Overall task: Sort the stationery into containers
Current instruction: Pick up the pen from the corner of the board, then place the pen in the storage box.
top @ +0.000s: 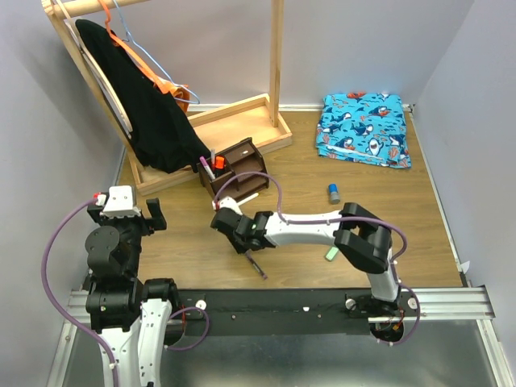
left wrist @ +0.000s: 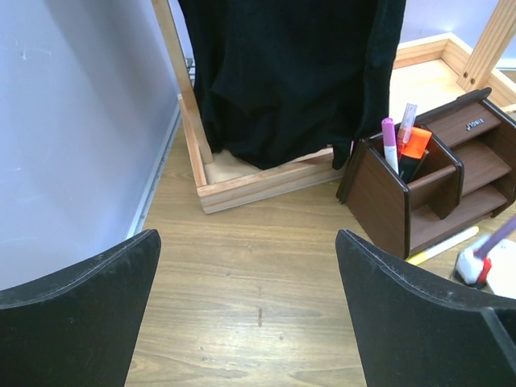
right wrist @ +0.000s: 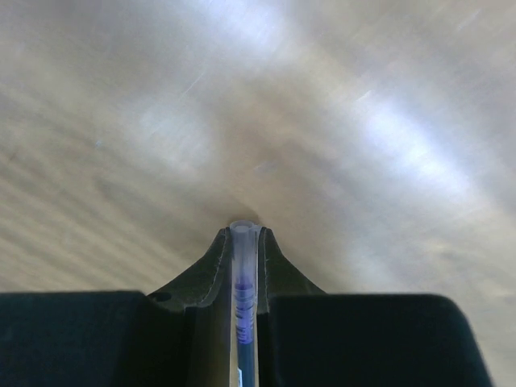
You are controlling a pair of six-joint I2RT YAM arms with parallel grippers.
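Note:
I will raise my right gripper outward, tilt the pen upright over the organiser's pen slot (top: pixel 215 167), outward of the gripper, and release it where pens stand.
My right gripper (right wrist: pixel 243 238) is shut on a purple-grey pen (right wrist: pixel 243 278), low over the table; the pen's clear cap end pokes out past the fingertips. From above, the right gripper (top: pixel 242 239) sits just in front of the dark brown organiser (top: pixel 239 165), and the pen (top: pixel 257 267) trails toward me. A pink-white pen (left wrist: pixel 389 142) and a black-orange marker (left wrist: pixel 414 147) stand in the organiser (left wrist: pixel 379 197). A yellow-white pen (left wrist: pixel 443 246) lies in front of it. A small mint-green bottle (top: pixel 330 255) and a blue-topped tube (top: pixel 333 192) lie on the table. My left gripper (left wrist: pixel 248 238) is open, over bare wood.
A pale wooden rack (top: pixel 242 121) with a black garment (top: pixel 149 105) and an orange hanger (top: pixel 165 85) stands at the back left. A folded blue shark-print cloth (top: pixel 363 127) lies at the back right. Grey walls close in on both sides.

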